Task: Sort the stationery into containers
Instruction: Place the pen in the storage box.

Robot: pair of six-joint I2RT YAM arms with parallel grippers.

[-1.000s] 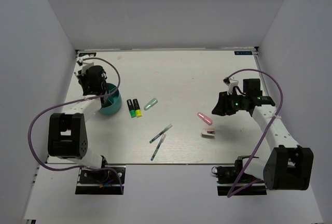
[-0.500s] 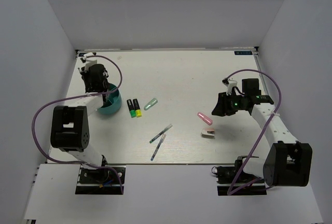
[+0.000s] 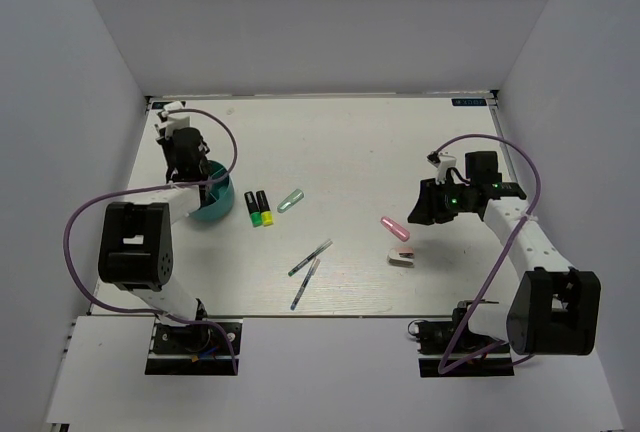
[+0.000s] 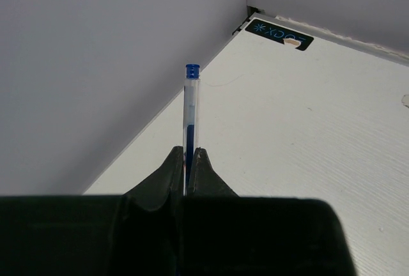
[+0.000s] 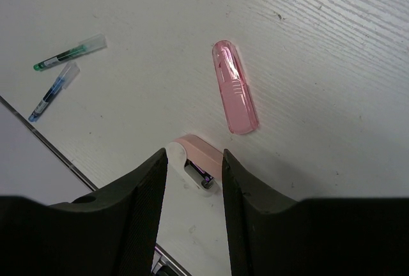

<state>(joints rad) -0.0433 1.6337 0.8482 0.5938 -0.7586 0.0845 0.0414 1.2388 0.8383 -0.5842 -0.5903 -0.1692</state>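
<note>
My left gripper lowers toward the opening of the teal holder (image 3: 214, 204) next and releases the thin blue pen there, since the holder already stands beneath it.
My left gripper (image 4: 187, 151) is shut on a thin blue pen (image 4: 191, 103) that sticks out past the fingertips. In the top view this gripper (image 3: 190, 159) is at the far rim of the round teal holder (image 3: 214, 204). My right gripper (image 5: 195, 154) is open, its fingers on either side of the pink-and-white block (image 5: 199, 164), seemingly above it. The pink marker (image 5: 235, 87) lies just beyond. In the top view the right gripper (image 3: 420, 208) is right of the pink marker (image 3: 394, 228) and the block (image 3: 401, 258).
Two black markers (image 3: 256, 208) and a pale green marker (image 3: 290, 200) lie right of the holder. Two thin pens (image 3: 308, 258) lie at the table's near middle, also in the right wrist view (image 5: 69, 52). White walls enclose the table on three sides.
The left wrist has shifted slightly toward the back wall beside the holder, still gripping the pen. The right arm has barely moved.
</note>
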